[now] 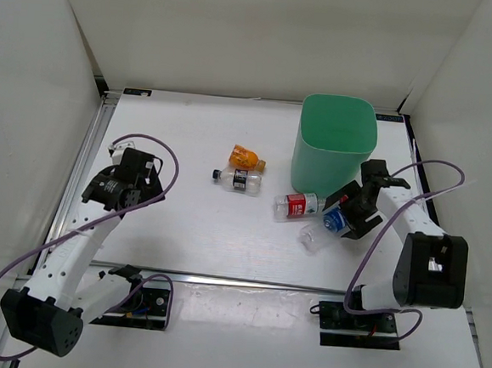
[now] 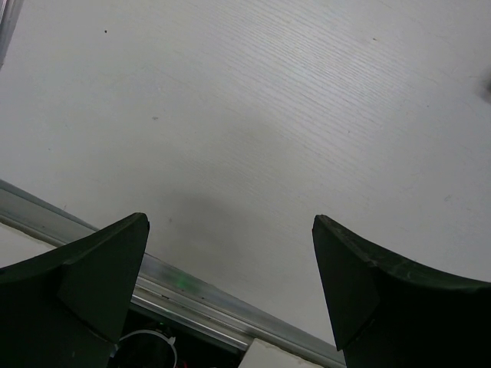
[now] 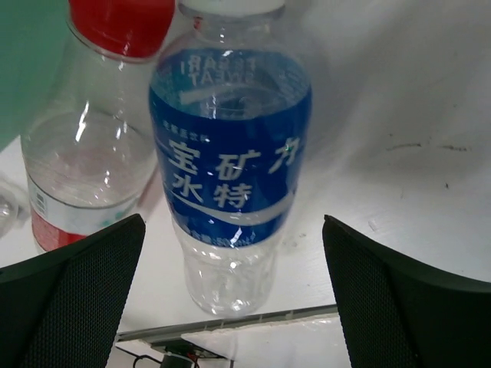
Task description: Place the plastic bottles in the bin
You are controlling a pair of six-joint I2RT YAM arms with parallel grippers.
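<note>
I will lower my right gripper around the blue label of the bottle below it and close it, because its open fingers are already on either side of that bottle.
The mint-green bin stands at the back right. Beside its near side lie a clear bottle with a red label and a clear bottle with a blue label. My right gripper is open over the blue-label bottle. In the right wrist view the gripper straddles the lower end of that bottle without touching it, and the red-label bottle lies to its left. The dark-label bottle and the stubby orange bottle lie mid-table. My left gripper is open and empty over bare table.
White walls enclose the table on three sides. An aluminium rail runs along the near edge and also shows in the left wrist view. The bin's green wall stands close behind the two bottles.
</note>
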